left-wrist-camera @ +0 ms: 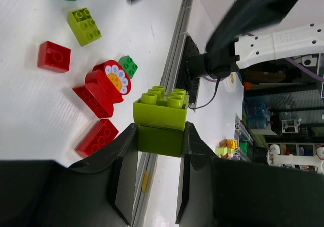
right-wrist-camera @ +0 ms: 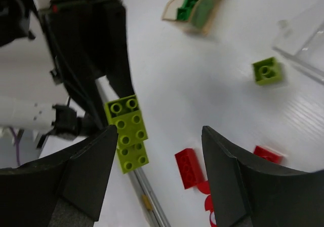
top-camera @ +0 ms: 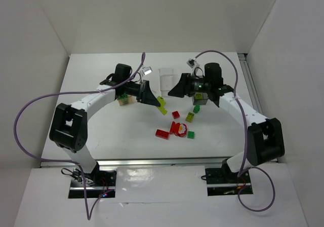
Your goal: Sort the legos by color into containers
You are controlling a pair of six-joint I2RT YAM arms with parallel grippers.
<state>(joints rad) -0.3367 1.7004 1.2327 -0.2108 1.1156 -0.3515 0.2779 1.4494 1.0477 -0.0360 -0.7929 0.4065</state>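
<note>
My open right gripper moves to the left in the top view next, around the stack's outer brick, because that brick sticks out past the left gripper's fingers.
My left gripper (left-wrist-camera: pixel 161 136) is shut on a stack of two yellow-green legos (left-wrist-camera: pixel 161 114), held above the table; from above the stack (top-camera: pixel 162 105) hangs at the fingers' tip (top-camera: pixel 153 99). My right gripper (right-wrist-camera: pixel 159 136) is open and empty, facing that stack (right-wrist-camera: pixel 126 133) from its right (top-camera: pixel 176 89). Loose legos lie below: a red brick (top-camera: pixel 162 134), a round red piece (top-camera: pixel 178 128), a small red one (top-camera: pixel 175 114), two yellow-green ones and two dark green ones (top-camera: pixel 191 134). The orange-tan container (top-camera: pixel 124 101) holds green bricks (right-wrist-camera: pixel 192 1).
A clear container (top-camera: pixel 167 77) stands at the back centre, its corner also in the right wrist view (right-wrist-camera: pixel 304 42). A darker bin (top-camera: pixel 202 100) is mostly hidden under the right arm. White walls close in the table on three sides.
</note>
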